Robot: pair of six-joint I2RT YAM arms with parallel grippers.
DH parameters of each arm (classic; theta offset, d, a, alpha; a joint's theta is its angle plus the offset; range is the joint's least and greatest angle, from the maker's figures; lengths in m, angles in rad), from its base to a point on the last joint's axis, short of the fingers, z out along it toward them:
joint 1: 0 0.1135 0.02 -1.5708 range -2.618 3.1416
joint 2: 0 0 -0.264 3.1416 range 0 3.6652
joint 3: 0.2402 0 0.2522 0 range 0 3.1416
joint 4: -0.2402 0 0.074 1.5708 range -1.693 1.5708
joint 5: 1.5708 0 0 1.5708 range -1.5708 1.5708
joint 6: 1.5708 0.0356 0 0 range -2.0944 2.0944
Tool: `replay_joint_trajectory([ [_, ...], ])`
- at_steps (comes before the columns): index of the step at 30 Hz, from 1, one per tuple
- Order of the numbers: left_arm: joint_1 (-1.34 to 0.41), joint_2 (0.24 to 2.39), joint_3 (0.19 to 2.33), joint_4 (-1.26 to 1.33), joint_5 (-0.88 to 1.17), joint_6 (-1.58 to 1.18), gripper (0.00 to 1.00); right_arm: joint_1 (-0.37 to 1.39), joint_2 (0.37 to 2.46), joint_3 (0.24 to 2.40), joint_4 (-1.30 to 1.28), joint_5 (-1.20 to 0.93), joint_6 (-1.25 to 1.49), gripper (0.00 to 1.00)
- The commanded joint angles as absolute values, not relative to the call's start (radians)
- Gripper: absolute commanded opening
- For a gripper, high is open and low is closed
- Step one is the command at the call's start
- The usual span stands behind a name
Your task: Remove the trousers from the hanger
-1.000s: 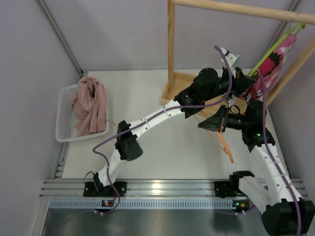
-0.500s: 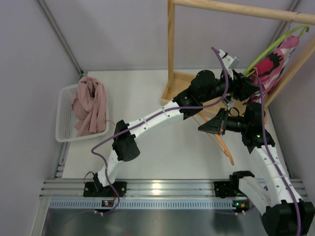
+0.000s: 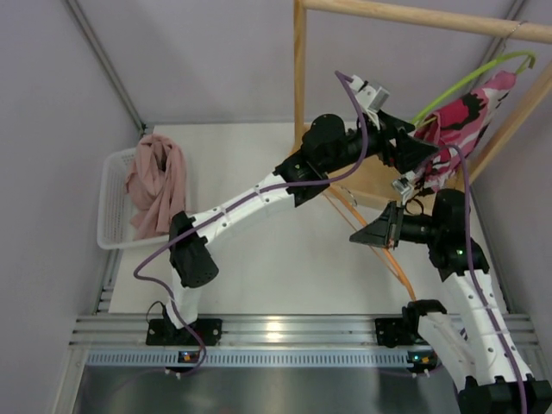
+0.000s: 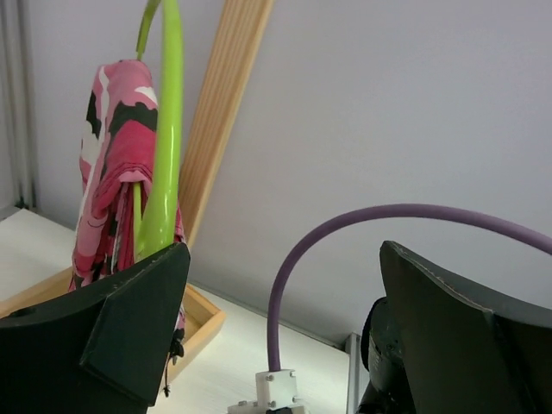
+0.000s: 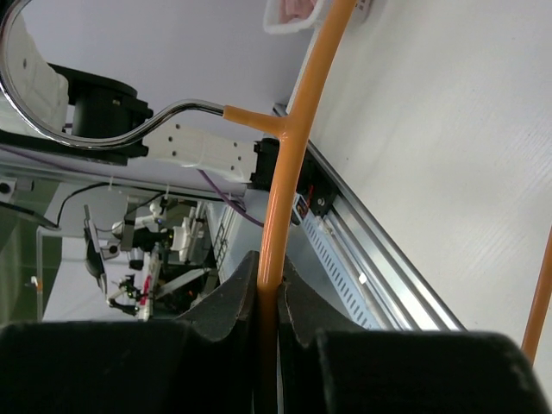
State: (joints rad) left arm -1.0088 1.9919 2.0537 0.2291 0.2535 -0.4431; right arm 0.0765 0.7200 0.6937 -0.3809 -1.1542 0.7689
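Observation:
My right gripper lifts outward to the bare part of the wooden bar (image 3: 352,8) next and releases the orange hanger (image 3: 395,269) hooked there, since the trousers lie in the basket.
The dusty-pink trousers (image 3: 155,185) lie bunched in the white basket (image 3: 110,235) at the left, apart from the hanger. The thin orange hanger (image 3: 395,269) hangs bare over the table, and my right gripper (image 3: 379,231) is shut on it. In the right wrist view the orange bar (image 5: 285,155) runs between the closed jaws of the right gripper (image 5: 269,285), with its metal hook (image 5: 86,142) curving left. My left gripper (image 3: 421,153) stands open and empty by the rack; in its wrist view its fingers (image 4: 103,328) are spread wide.
A red-and-pink patterned garment (image 3: 461,121) hangs on a lime-green hanger (image 3: 466,79) from the wooden rack (image 3: 299,86) at the back right, right beside my left gripper. In the left wrist view that garment (image 4: 108,155) and green hanger (image 4: 164,155) lie just left of the jaws.
My left gripper has opened and the left arm has moved slightly to the left, still right beside the patterned garment, which swung to the left. The right arm kept hold of the orange hanger, shifting slightly.

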Motion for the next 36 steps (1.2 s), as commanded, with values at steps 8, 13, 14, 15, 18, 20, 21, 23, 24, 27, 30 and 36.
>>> replay_joint_trajectory([
  [8,-0.977,1.772,1.928,0.353,0.282,-0.456,0.99,0.08,0.638,0.811,-0.497,-1.158,0.62,0.0],
  [13,-0.939,1.678,1.887,0.325,0.221,-0.428,0.99,0.109,0.623,0.925,-0.429,-1.083,0.718,0.0],
  [14,-0.93,1.649,1.872,0.315,0.203,-0.425,0.99,0.112,0.636,0.954,-0.463,-1.033,0.701,0.0],
  [15,-0.908,1.635,1.865,0.304,0.189,-0.428,0.99,0.115,0.646,0.994,-0.462,-1.019,0.698,0.0],
  [18,-0.859,1.586,1.833,0.262,0.164,-0.419,0.98,0.127,0.66,1.05,-0.413,-0.964,0.735,0.0],
  [20,-0.844,1.559,1.797,0.249,0.124,-0.382,0.99,0.133,0.684,1.081,-0.4,-0.899,0.759,0.0],
  [21,-0.829,1.545,1.784,0.245,0.108,-0.371,0.98,0.138,0.696,1.112,-0.385,-0.881,0.771,0.0],
  [23,-0.815,1.506,1.744,0.235,0.033,-0.327,0.99,0.141,0.735,1.141,-0.364,-0.791,0.807,0.0],
  [24,-0.804,1.49,1.732,0.233,0.011,-0.309,0.99,0.152,0.748,1.163,-0.321,-0.757,0.811,0.0],
  [27,-0.769,1.442,1.68,0.218,-0.095,-0.291,0.99,0.216,0.837,1.231,-0.316,-0.599,0.828,0.0],
  [30,-0.712,1.387,1.62,0.206,-0.142,-0.317,0.99,0.279,0.954,1.308,-0.315,-0.52,0.883,0.0],
  [36,-0.591,1.296,1.537,0.149,-0.143,-0.333,0.99,0.34,1.094,1.416,-0.192,-0.322,1.037,0.0],
])
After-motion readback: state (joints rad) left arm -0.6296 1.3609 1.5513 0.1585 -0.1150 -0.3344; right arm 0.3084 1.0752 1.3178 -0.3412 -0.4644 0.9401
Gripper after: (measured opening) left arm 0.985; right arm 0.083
